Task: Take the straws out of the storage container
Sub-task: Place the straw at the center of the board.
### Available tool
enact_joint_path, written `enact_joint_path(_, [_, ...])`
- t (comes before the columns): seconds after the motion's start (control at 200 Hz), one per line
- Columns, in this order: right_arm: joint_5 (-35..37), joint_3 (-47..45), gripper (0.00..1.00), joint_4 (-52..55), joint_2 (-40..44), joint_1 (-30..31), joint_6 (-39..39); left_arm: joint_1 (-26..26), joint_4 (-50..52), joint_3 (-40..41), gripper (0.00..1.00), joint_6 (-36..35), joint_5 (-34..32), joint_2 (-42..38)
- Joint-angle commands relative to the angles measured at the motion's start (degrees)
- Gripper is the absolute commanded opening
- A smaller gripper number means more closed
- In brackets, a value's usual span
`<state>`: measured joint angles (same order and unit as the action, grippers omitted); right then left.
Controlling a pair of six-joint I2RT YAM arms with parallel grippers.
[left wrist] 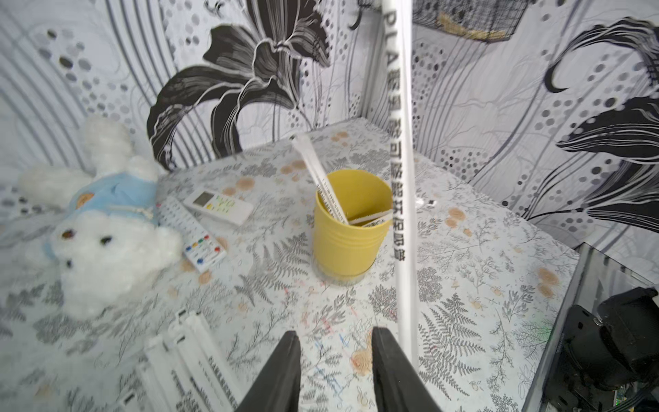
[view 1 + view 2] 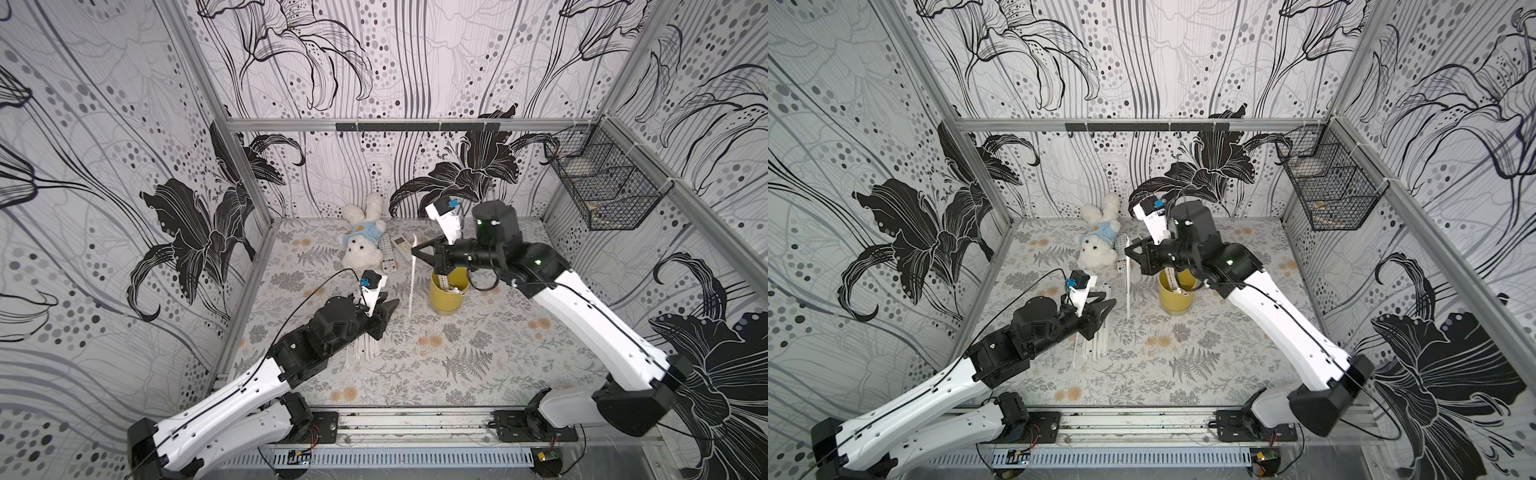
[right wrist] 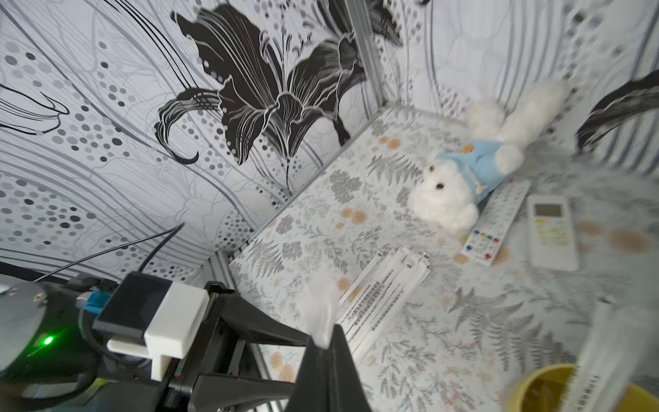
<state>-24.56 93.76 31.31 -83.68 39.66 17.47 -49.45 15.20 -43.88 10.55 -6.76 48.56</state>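
The robot's right hand needs to move down, away from the container (image 2: 446, 299), to the far end of the straw pile and let go of the straw, because other straws already lie flat there.
The yellow storage container (image 2: 446, 299) (image 2: 1177, 301) (image 1: 347, 235) stands upright mid-table with a few straws (image 1: 322, 182) (image 2: 443, 283) leaning in it. My right gripper (image 2: 414, 249) (image 2: 1128, 254) (image 3: 322, 347) is shut on the top end of one straw (image 2: 411, 286) (image 2: 1128, 291) (image 1: 402, 171), which hangs upright left of the storage container, its lower tip well above the table. My left gripper (image 2: 390, 304) (image 2: 1105, 302) (image 1: 335, 342) is open and empty, well above the table; the hanging straw passes just outside one finger. A pile of straws (image 2: 365, 347) (image 2: 1094, 340) (image 1: 192, 353) (image 3: 385, 292) lies flat under the left arm.
A white plush bunny in a blue shirt (image 2: 363, 241) (image 1: 103, 228) lies at the back of the table beside two white remotes (image 2: 390, 251) (image 1: 199, 232). A black wire basket (image 2: 604, 187) hangs on the right wall. Patterned walls enclose the table on three sides.
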Motion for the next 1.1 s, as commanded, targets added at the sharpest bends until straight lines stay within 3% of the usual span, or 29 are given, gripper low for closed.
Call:
enact_joint_path(0.0, [-7.68, 0.88, 0.00, -2.30, -6.57, 0.24, 5.22, -0.12, 7.33, 0.08, 0.40, 11.62, -8.54, -0.71])
enact_joint_path(0.065, [-10.47, 2.45, 0.00, -2.94, -11.15, 0.24, 7.04, -0.03, 9.49, 1.04, 0.47, 16.10, -12.48, -1.10])
enact_joint_path(0.18, [-18.25, 5.37, 0.00, -3.82, -20.46, 0.23, 9.57, 1.90, 7.90, 5.27, 0.47, 19.36, -15.50, -2.93])
enact_joint_path(0.295, [-23.37, 8.88, 0.00, -3.31, -28.77, 0.24, 11.38, 8.29, 5.72, 8.84, 0.46, 20.34, -13.55, -5.34])
enact_joint_path(0.451, [-21.66, 12.39, 0.00, -2.01, -35.41, 0.24, 12.01, 16.05, 3.20, 11.44, 0.46, 19.69, -8.51, -7.53])
enact_joint_path(1.097, [-20.83, 23.28, 0.04, -1.39, -52.51, -0.11, 16.06, 17.03, 0.45, 10.98, 0.46, 19.07, -1.95, -6.36])
